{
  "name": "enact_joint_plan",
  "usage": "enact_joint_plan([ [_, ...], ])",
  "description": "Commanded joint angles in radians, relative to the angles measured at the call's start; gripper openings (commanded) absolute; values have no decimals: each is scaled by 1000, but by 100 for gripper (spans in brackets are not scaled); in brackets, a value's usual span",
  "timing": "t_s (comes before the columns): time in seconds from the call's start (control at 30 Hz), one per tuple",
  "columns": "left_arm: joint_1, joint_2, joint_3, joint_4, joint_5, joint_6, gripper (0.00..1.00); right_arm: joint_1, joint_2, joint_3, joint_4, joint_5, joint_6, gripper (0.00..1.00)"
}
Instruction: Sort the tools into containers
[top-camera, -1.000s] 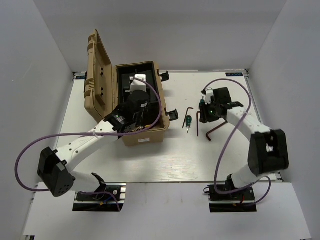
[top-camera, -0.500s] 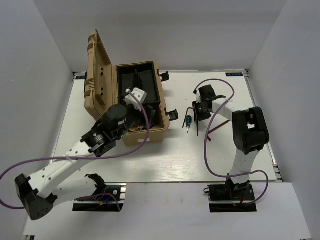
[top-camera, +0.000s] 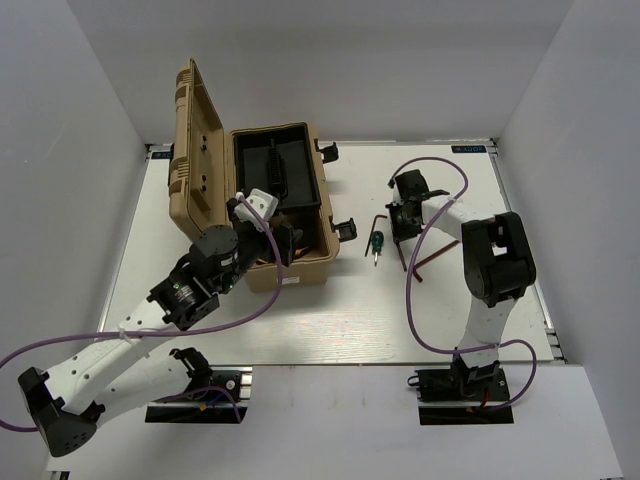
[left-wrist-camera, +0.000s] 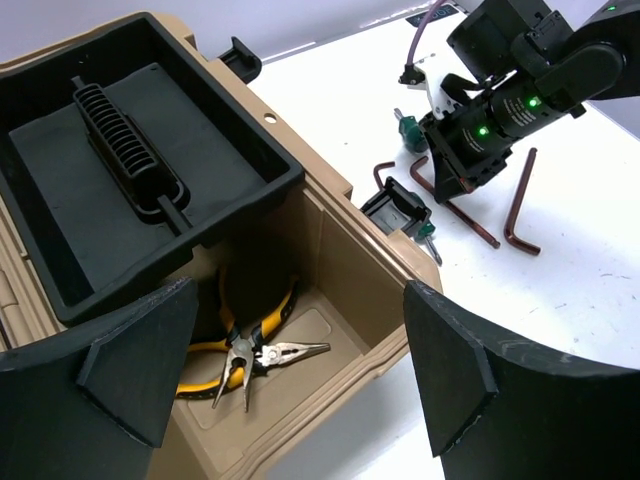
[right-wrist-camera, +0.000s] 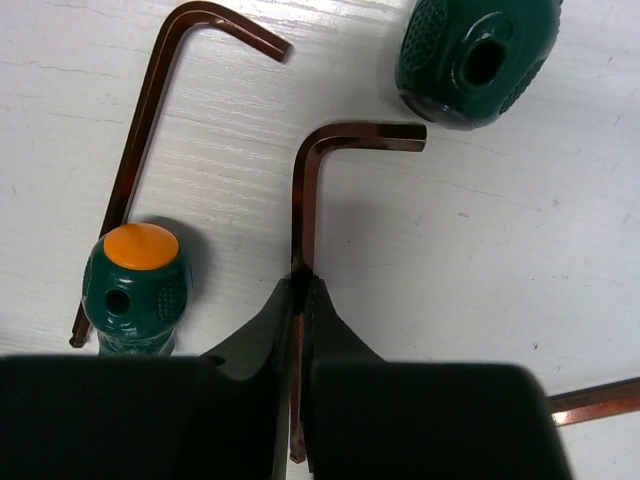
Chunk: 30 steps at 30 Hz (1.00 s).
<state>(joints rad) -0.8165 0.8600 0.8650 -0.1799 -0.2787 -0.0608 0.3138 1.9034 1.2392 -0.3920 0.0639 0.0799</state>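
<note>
My right gripper should next lift the hex key, carry it to the left in the top view, over the bare bottom of the black tray, and release it there.
Two yellow-handled pliers (left-wrist-camera: 250, 348) lie crossed in the lower compartment of the open tan toolbox (top-camera: 290, 272). My left gripper (left-wrist-camera: 300, 375) hangs open above that compartment, holding nothing. On the white table, right of the box, my right gripper (right-wrist-camera: 302, 285) is shut on the long arm of a dark L-shaped hex key (right-wrist-camera: 303, 190) that lies flat. A second hex key (right-wrist-camera: 150, 110) lies to its left and a third (right-wrist-camera: 595, 395) at the lower right. Two green-handled screwdrivers (right-wrist-camera: 135, 285) (right-wrist-camera: 475, 55) flank the held key.
The box lid (top-camera: 195, 140) stands upright on the left. A black tray (left-wrist-camera: 130, 160) with a ribbed holder fills the box's far half. Black latches (top-camera: 346, 228) (top-camera: 327, 151) stick out of its right side. Purple cables loop over both arms.
My left arm has pulled back out of the box toward the near side, its gripper opened wide. My right gripper moved left over the hex keys and shut on one.
</note>
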Motion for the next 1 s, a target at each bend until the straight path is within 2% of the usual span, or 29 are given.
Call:
enact_joint_plan([
  [0.0, -3, -19, -1, -7, 21, -14, 94, -12, -16, 2, -76, 14, 1, 0],
  [0.17, -3, -30, 18, -18, 21, -14, 94, -27, -143, 100, -177, -97, -52, 0],
  [0.3, -3, -30, 19, -18, 30, -23, 94, -25, -204, 247, -277, -175, -58, 0],
  [0.33, -3, -30, 19, -18, 41, -24, 94, -21, -205, 275, -332, -193, -57, 0],
  [0.47, -3, -30, 19, 5, 62, -43, 94, -2, -192, 464, -346, -349, -51, 0],
  [0.53, -3, -30, 9, 14, 62, -43, 94, 4, -149, 532, -346, -482, -63, 0],
  [0.57, -3, -30, 9, 25, 62, -43, 94, 10, -106, 657, -347, -524, -58, 0],
  [0.6, -3, -30, 9, 25, 71, -43, 94, 17, -62, 701, -344, -542, -46, 0],
  [0.63, -3, -30, 9, 36, 72, -43, 94, 21, -38, 782, -328, -628, -20, 0],
  [0.7, -3, -39, 9, 48, 72, -43, 94, 33, 43, 885, -251, -671, 36, 0],
  [0.73, -3, -39, 9, 48, 62, -43, 94, 41, 60, 897, -220, -732, 58, 0],
  [0.77, -3, -39, 9, 62, 62, -43, 94, 50, 89, 902, -80, -749, 116, 0],
  [0.83, -3, -39, 9, 76, 62, -43, 94, 57, 129, 902, 17, -795, 196, 0],
  [0.87, -3, -39, 9, 89, 53, -43, 94, 74, 169, 914, 112, -808, 283, 0],
  [0.97, -3, -39, 9, 111, 42, -54, 94, 96, 269, 999, 257, -834, 392, 0],
])
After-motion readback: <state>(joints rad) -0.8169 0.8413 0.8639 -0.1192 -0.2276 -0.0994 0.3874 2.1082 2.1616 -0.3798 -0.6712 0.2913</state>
